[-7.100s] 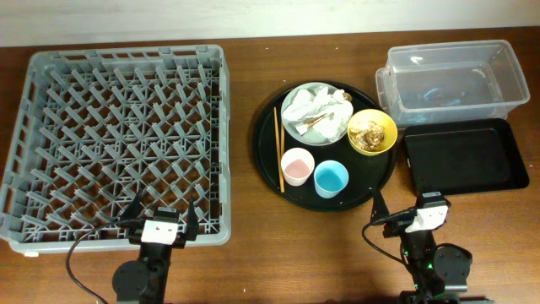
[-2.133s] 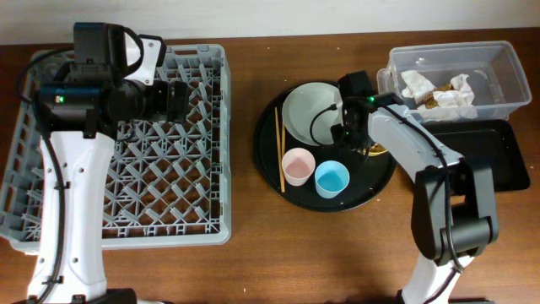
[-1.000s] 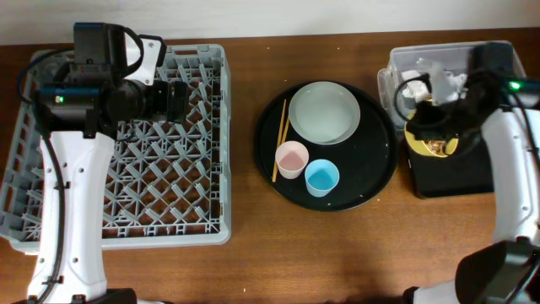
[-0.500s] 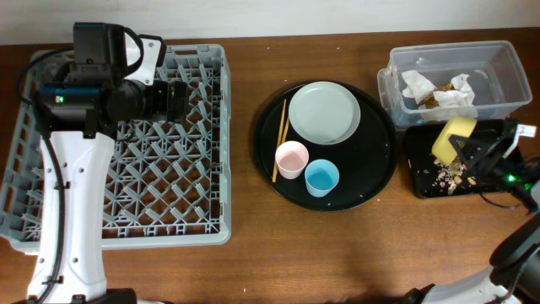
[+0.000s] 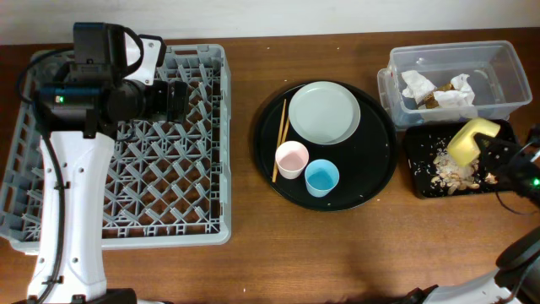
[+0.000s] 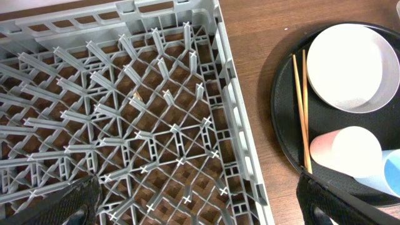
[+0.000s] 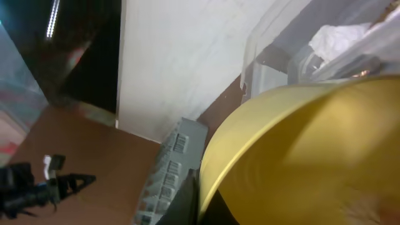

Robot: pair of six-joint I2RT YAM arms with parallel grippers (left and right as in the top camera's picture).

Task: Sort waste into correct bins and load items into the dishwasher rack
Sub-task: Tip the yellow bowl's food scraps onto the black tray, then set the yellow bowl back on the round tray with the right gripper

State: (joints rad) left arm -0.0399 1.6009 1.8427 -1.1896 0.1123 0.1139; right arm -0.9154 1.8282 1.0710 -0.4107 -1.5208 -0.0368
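The yellow bowl needs to be turned upright by my right gripper next and lowered beside the blue cup on the round tray, where the space is empty.
My right gripper is shut on the rim of the small yellow bowl, which is tipped over the shallow black tray. Light brown food scraps lie scattered on that tray. In the right wrist view the bowl fills the lower right of the frame, with the gripper clamped on its edge. White napkins sit in the clear tub. My left gripper hangs open over the grey dishwasher rack, nothing between its fingers. The plate, pink cup, blue cup and chopsticks rest apart.
A big round black tray in the middle of the wooden table carries the plate, both cups and the chopsticks. The left wrist view shows the rack pegs below and the round tray to its right.
The yellow bowl has swung from the round tray over the shallow black tray and tipped. More scraps now lie on the tray. The left arm has moved higher.
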